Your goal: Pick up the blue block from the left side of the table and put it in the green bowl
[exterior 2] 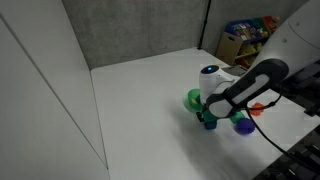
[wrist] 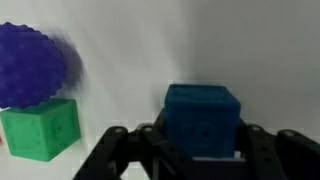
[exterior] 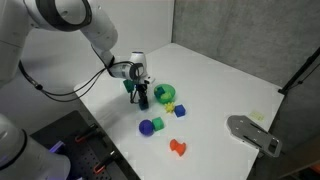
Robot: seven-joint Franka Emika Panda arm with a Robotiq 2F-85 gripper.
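The green bowl [exterior: 164, 93] stands outward of my low gripper, so next I will lift the blue block in my gripper above the bowl's rim, carry it outward, lower it slightly and release it.
In the wrist view the blue block [wrist: 203, 112] sits between the two dark fingers of my gripper [wrist: 203, 150], which press against its sides. In both exterior views the gripper [exterior: 142, 100] [exterior 2: 207, 120] points down, low over the white table, right beside the green bowl [exterior: 164, 93] [exterior 2: 193, 98]. The block shows only as a small blue patch at the fingertips [exterior 2: 208, 125]. A second small blue cube [exterior: 180, 111] lies past the bowl.
A blue-purple ball [exterior: 147, 127] [wrist: 30, 62] and a small green cube [exterior: 157, 122] [wrist: 40, 128] lie close to the gripper. A yellow star-shaped toy [exterior: 172, 106], an orange piece [exterior: 178, 147] and a grey flat object [exterior: 255, 133] are also on the table.
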